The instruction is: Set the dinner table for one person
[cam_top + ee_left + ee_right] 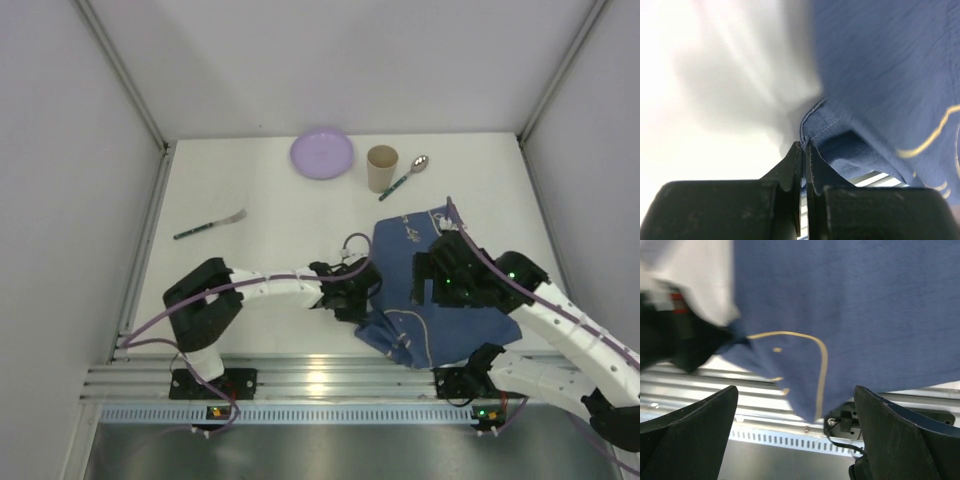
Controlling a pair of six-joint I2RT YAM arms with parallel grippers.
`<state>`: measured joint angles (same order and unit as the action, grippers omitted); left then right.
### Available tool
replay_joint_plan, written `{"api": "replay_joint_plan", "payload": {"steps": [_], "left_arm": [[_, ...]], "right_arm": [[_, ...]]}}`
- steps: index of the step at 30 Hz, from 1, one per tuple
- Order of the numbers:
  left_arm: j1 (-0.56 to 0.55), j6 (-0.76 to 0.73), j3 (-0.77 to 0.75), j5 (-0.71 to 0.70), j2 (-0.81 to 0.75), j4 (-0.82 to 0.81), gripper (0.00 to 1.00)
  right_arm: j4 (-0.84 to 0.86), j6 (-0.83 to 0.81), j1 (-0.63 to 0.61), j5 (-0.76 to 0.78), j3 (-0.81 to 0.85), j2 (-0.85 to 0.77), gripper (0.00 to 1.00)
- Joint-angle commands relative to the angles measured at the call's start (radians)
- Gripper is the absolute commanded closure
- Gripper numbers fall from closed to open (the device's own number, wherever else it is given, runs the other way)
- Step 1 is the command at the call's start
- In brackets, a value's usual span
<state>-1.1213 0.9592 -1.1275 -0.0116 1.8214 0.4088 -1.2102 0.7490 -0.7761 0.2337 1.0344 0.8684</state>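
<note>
The mat's loose near corner below gets my right gripper back next, lowered toward the table's aluminium bar (pixel 330 380), since my left gripper holds the mat's opposite hem.
The white dinner table (pixel 260 260) has a ribbed aluminium rail (pixel 330 380) along its near edge. A blue cloth mat (pixel 450 300) with pale line drawings lies rumpled at the near right, and its near corner hangs over the rail. My left gripper (pixel 366 298) is shut on the mat's left hem; in the left wrist view the jaws (pixel 804 146) pinch the stitched edge of the mat (pixel 880 75). My right gripper (pixel 432 280) is open and empty above the mat's middle; in the right wrist view it (pixel 796 432) hovers over the mat (pixel 850 300).
A purple plate (pixel 321 154), a tan paper cup (pixel 382 167) and a spoon (pixel 406 179) sit at the far edge. A fork (pixel 210 224) lies at the mid left. White walls enclose the table on three sides.
</note>
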Motion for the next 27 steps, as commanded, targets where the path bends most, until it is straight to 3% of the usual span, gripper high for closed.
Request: {"api": "replay_joint_plan", "payload": {"steps": [1, 8, 15, 18, 27], "left_arm": [[0.069, 0.085, 0.121, -0.116, -0.21, 0.169, 1.0], [0.089, 0.171, 0.254, -0.229, -0.483, 0.346, 1.0], [0.092, 0.254, 0.405, -0.235, -0.669, 0.384, 1.0], [0.092, 0.263, 0.425, -0.234, -0.692, 0.386, 1.0], [0.094, 0.216, 0.397, -0.234, -0.672, 0.406, 1.0]], "right_arm": [[0.043, -0.062, 0.056, 0.013, -0.052, 0.09, 0.0], [0.149, -0.112, 0.23, -0.077, -0.183, 0.218, 0.0], [0.192, -0.014, 0.23, -0.21, -0.373, 0.235, 0.0], [0.221, 0.044, 0.213, -0.224, -0.419, 0.189, 0.0], [0.388, 0.059, 0.215, -0.203, -0.473, 0.268, 0.04]]}}
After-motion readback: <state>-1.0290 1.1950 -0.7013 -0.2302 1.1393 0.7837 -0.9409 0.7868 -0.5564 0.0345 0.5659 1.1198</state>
